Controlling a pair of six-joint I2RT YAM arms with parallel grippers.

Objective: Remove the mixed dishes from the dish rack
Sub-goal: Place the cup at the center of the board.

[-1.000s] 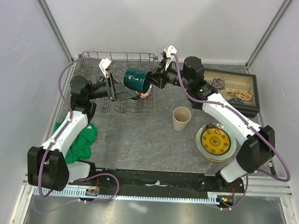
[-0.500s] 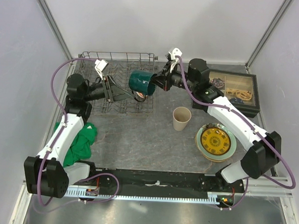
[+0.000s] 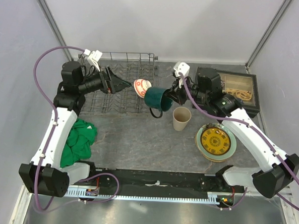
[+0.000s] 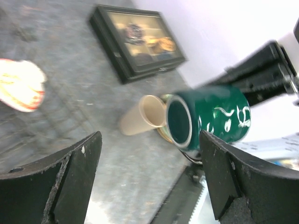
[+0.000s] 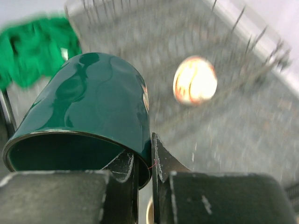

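Note:
My right gripper lowers the mug back past the beige cup (image 3: 181, 118) next to release it, since clear tabletop beside the pale green plate (image 3: 200, 145) lies below and back.
My right gripper (image 3: 166, 96) is shut on the rim of the dark green mug (image 3: 155, 98), held tilted in the air just right of the dish rack (image 3: 97, 104); one finger is inside the mug (image 5: 88, 112) and one outside. My left gripper (image 3: 124, 84) is open and empty above the rack, pointing right. The small red-and-white bowl (image 3: 141, 87) sits at the rack's right edge. The beige cup (image 3: 181, 118) stands on the table. The yellow-gold dish (image 3: 215, 141) lies on the pale green plate (image 3: 200, 145). The cream bird plate is not visible.
The dark-framed box with trinkets (image 3: 238, 91) sits at the back right. The green cloth (image 3: 78, 141) lies at the left, in front of the rack. The left wrist view shows the mug (image 4: 210, 116), cup (image 4: 140, 116), bowl (image 4: 18, 84) and box (image 4: 138, 42).
My right gripper has carried the mug right and nearer, off the rack. My left gripper has drawn back left and risen. The red-and-white bowl now shows.

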